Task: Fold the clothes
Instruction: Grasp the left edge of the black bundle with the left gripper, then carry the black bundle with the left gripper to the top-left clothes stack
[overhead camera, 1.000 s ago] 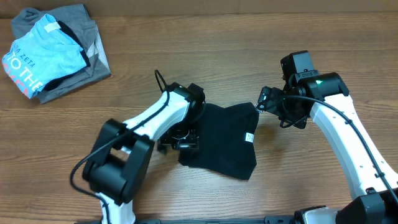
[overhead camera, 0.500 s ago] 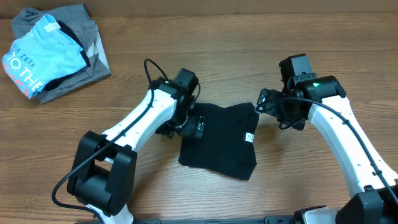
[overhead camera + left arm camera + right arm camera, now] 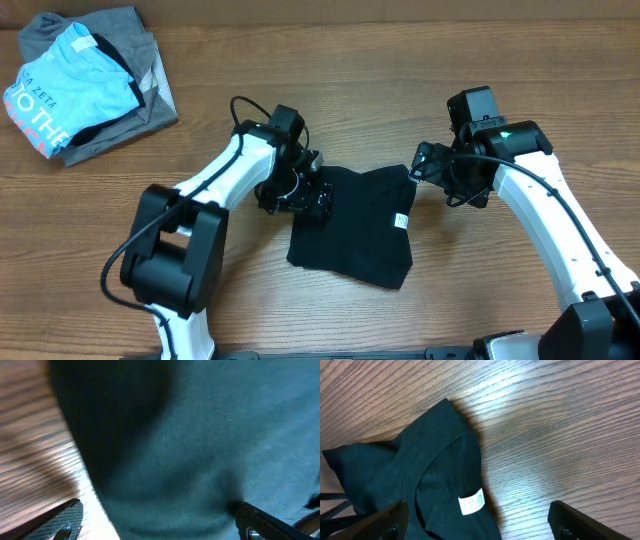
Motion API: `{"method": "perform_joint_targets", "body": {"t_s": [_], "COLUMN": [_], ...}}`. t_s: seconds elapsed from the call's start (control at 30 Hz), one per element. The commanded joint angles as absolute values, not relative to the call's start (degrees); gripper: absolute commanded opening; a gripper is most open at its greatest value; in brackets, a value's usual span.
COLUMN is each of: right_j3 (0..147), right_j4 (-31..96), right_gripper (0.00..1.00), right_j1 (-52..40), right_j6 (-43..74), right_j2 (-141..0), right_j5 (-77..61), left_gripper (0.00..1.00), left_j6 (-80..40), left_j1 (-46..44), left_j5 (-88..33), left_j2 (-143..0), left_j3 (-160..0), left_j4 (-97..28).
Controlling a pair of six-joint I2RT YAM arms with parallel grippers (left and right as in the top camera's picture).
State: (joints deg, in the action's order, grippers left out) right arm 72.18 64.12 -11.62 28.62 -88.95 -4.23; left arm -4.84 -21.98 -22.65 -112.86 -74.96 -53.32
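The black T-shirt's side edge (image 3: 307, 217) (image 3: 131, 526) lies just below my left gripper, its open fingers already straddling that cloth, so the gripper lowers slightly and pinches it next.
The black T-shirt (image 3: 360, 225) lies bunched in the middle of the table, its white neck label (image 3: 402, 221) facing up. It fills the left wrist view (image 3: 200, 450) and shows in the right wrist view (image 3: 400, 485) with the label (image 3: 471, 500). My left gripper (image 3: 300, 197) is open at the shirt's left edge, fingers straddling the fabric edge (image 3: 157, 527). My right gripper (image 3: 428, 165) is open, just above the shirt's upper right corner; its fingers (image 3: 477, 522) hold nothing.
A pile with a light blue printed shirt (image 3: 70, 85) on a grey garment (image 3: 140, 60) lies at the far left corner. Bare wooden table (image 3: 400, 60) surrounds the black shirt.
My left arm has swung toward the far side and its gripper has moved that way along the shirt's left edge. The right arm has hardly moved. The shirt lies the same.
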Motion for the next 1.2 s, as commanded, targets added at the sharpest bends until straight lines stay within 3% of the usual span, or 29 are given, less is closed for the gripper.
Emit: {"method": "perform_joint_targets", "body": {"t_s": [0.0,0.13,0.23,0.27,0.37,0.43,0.53,0.8,1.17], "right_j3": [71.81,71.81,71.81,71.81,71.81,71.81,71.81,71.81,71.81], "right_j4": [63.88,63.88,63.88,63.9,63.88,63.9,63.88,63.94,64.66], "right_gripper": [0.93,0.93,0.93,0.93,0.93,0.93,0.93,0.93,0.93], "right_j1": [-11.51,-11.51,-11.51,-11.51,-11.51,-11.51,-11.51,-11.51,-11.53], "right_j6": [28.42,28.45,28.45,28.45,28.45,28.45,28.45,28.45,28.42], "right_j2": [-89.19,-89.19,-89.19,-89.19,-89.19,-89.19,-89.19,-89.19,-89.19], "right_j5": [-4.21,-4.23,-4.23,-4.23,-4.23,-4.23,-4.67,-5.1,-6.15], "left_gripper": [1.0,0.99,0.77,0.61,0.59,0.5,0.04,0.04,0.04], "left_j6": [-2.96,-3.05,-5.96,-8.29,-11.38,-12.25,-12.23,-11.77,-8.64], "left_j1": [-21.78,-21.78,-21.8,-21.85,-21.87,-21.87,-21.87,-18.98,-8.14], "left_j5": [-27.07,-30.65,-32.05,-32.03,-32.01,-32.01,-30.89,-21.5,-9.5], "left_j2": [-117.25,-119.96,-121.8,-122.76,-123.85,-124.07,-124.07,-124.07,-124.07], "left_j3": [-75.92,-75.92,-75.92,-75.92,-75.92,-75.92,-75.92,-78.32,-91.98], "left_j4": [-53.23,-52.51,-51.59,-50.83,-50.19,-50.02,-48.9,-48.53,-54.37]}}
